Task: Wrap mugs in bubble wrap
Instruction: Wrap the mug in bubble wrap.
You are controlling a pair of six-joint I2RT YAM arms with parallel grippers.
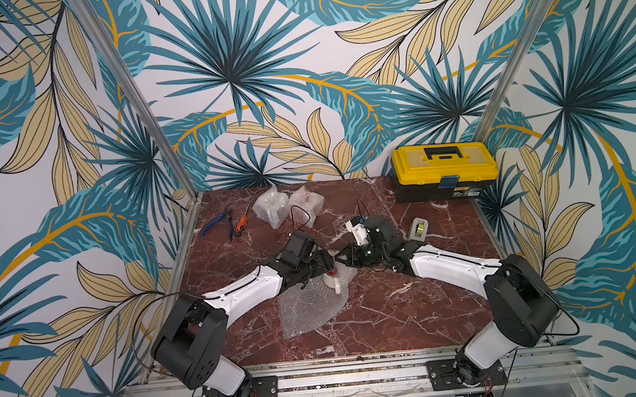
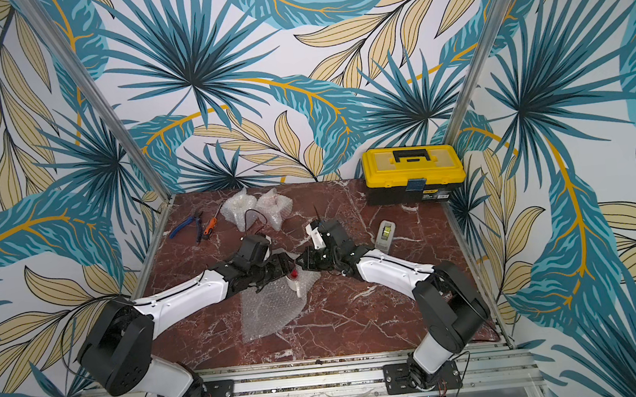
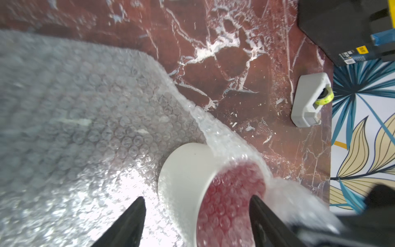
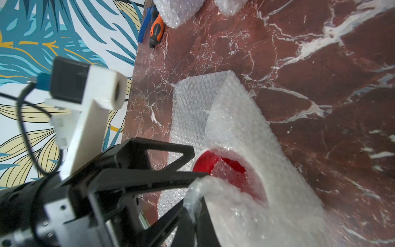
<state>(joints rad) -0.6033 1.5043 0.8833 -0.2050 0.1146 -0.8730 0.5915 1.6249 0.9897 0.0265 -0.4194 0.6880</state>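
The robot's right gripper will next pull the flap of the wrap across the mug's red opening [image 4: 228, 169] and let go of it there, because part of the mug's red inside is still bare.
A white mug with a red inside [image 1: 334, 282] [image 2: 297, 283] [image 3: 183, 181] lies on its side on a bubble wrap sheet [image 1: 306, 310] [image 2: 267, 314] [image 3: 85, 107] at the table's middle. One flap of the wrap [image 4: 235, 119] is pulled up over the mug and across its red mouth [image 4: 205, 162]. My left gripper [image 1: 329, 264] [image 3: 196, 197] is open, with one finger outside the white wall and the other at the covered mouth. My right gripper [image 1: 340, 258] [image 4: 193, 205] is shut on the edge of the lifted flap, just beside the left one.
Two bubble-wrapped bundles [image 1: 270, 207] [image 1: 306, 204] sit at the back, with blue pliers [image 1: 216, 222] and an orange screwdriver [image 1: 240, 222] to their left. A yellow toolbox [image 1: 443, 170] fills the back right corner. A grey tape dispenser [image 1: 418, 230] [image 3: 307, 100] stands behind my right arm.
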